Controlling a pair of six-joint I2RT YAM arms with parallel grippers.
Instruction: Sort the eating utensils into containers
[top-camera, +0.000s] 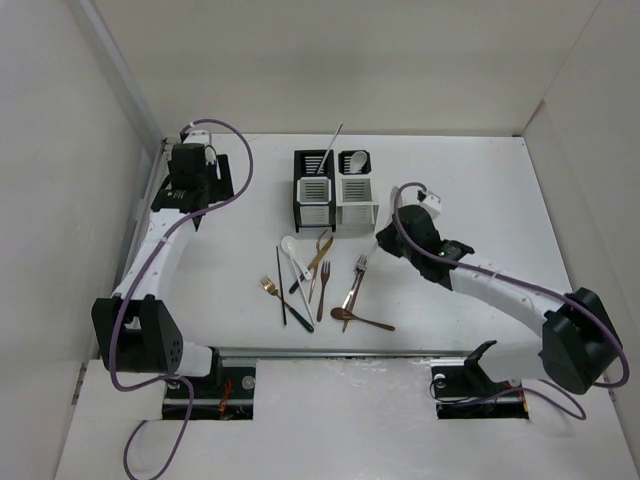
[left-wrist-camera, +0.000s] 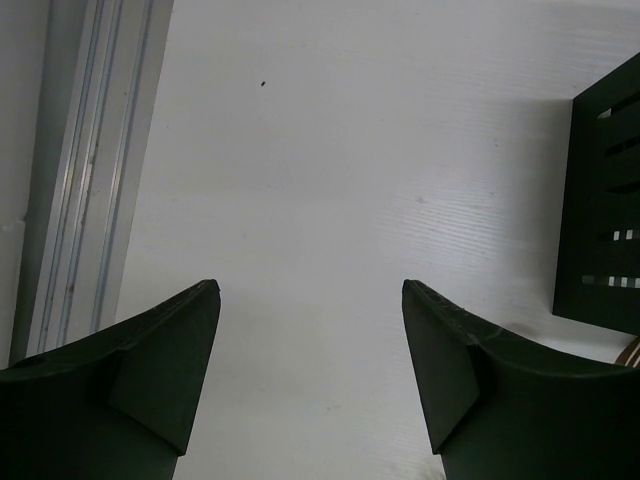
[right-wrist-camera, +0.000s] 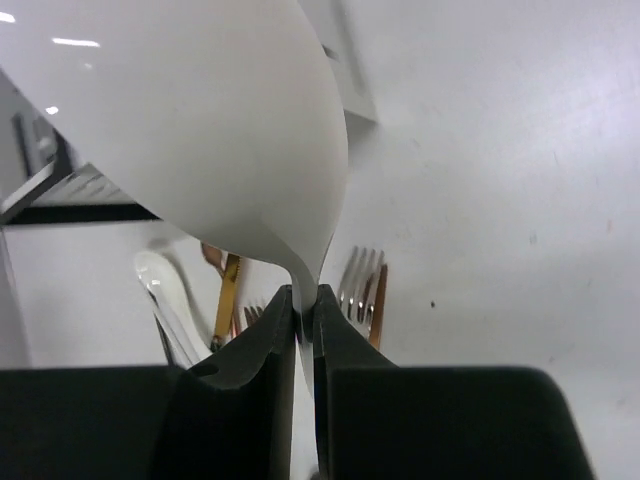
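I should raise my right gripper outward and tilt the soup spoon bowl-up over the black compartment at the back right. Then I should lower the spoon's handle in, because another white spoon is there.
My right gripper (right-wrist-camera: 305, 300) is shut on the handle of a white ceramic soup spoon (right-wrist-camera: 200, 120), held above the table. In the top view this gripper (top-camera: 385, 238) is just right of the white caddy (top-camera: 357, 200), and the black compartment behind that caddy holds another white spoon (top-camera: 357, 160). The black caddy (top-camera: 312, 195) to the left of both holds a slim utensil (top-camera: 330, 148). Loose cutlery lies in front: a white spoon (top-camera: 290, 246), black chopsticks (top-camera: 282, 285), copper-gold forks (top-camera: 357, 275) and a copper spoon (top-camera: 345, 314). My left gripper (top-camera: 195, 160) is open and empty at the back left (left-wrist-camera: 310, 290).
A metal rail (left-wrist-camera: 70, 200) runs along the table's left edge. The black caddy's slotted side (left-wrist-camera: 605, 210) shows at the right of the left wrist view. White walls enclose the table at the back and sides.
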